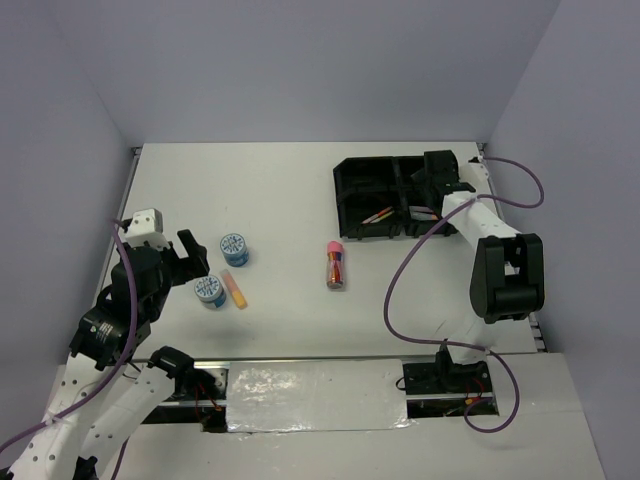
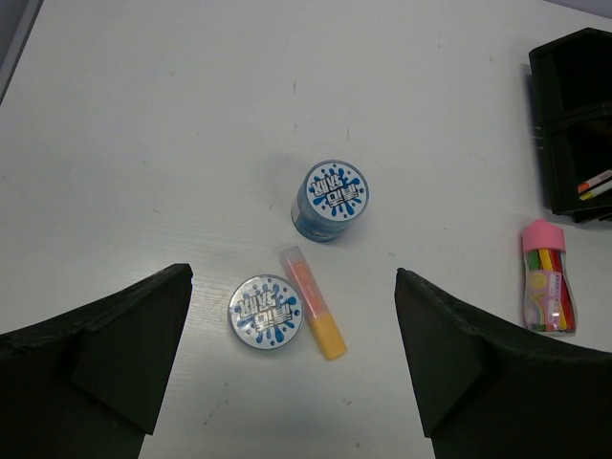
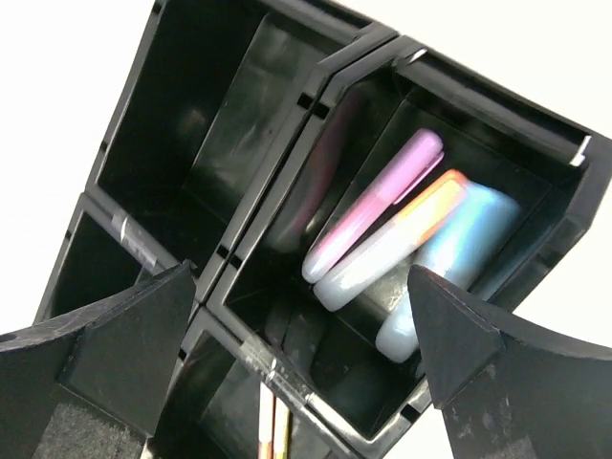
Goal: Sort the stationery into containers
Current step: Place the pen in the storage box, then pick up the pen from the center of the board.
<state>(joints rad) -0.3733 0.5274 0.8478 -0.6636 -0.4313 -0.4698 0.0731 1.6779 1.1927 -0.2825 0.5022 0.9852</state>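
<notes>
The yellow marker end beside the blue jars lies below my right gripper, to its left in the top view, so I'll move that gripper back and down onto it next.
Two round blue-white jars stand on the table, and an orange marker [image 2: 314,316] lies against the nearer one. My left gripper [image 2: 293,287] hangs open well above and short of them, holding nothing. A pink-capped clear tube of colored sticks lies mid-table. My right gripper [image 3: 301,277] is open over the black tray [image 3: 325,81], nothing between its fingers. Below it a purple marker [image 3: 378,206], an orange marker [image 3: 392,244] and a blue marker [image 3: 449,258] lie in one compartment. Thin pens [image 3: 273,426] lie in the adjoining compartment.
The tray [image 1: 390,195] sits at the back right, close to the table's right edge. Its two back compartments look dark, with no items showing. A purple cable [image 1: 400,270] loops from the right arm over the table beside the pink-capped tube.
</notes>
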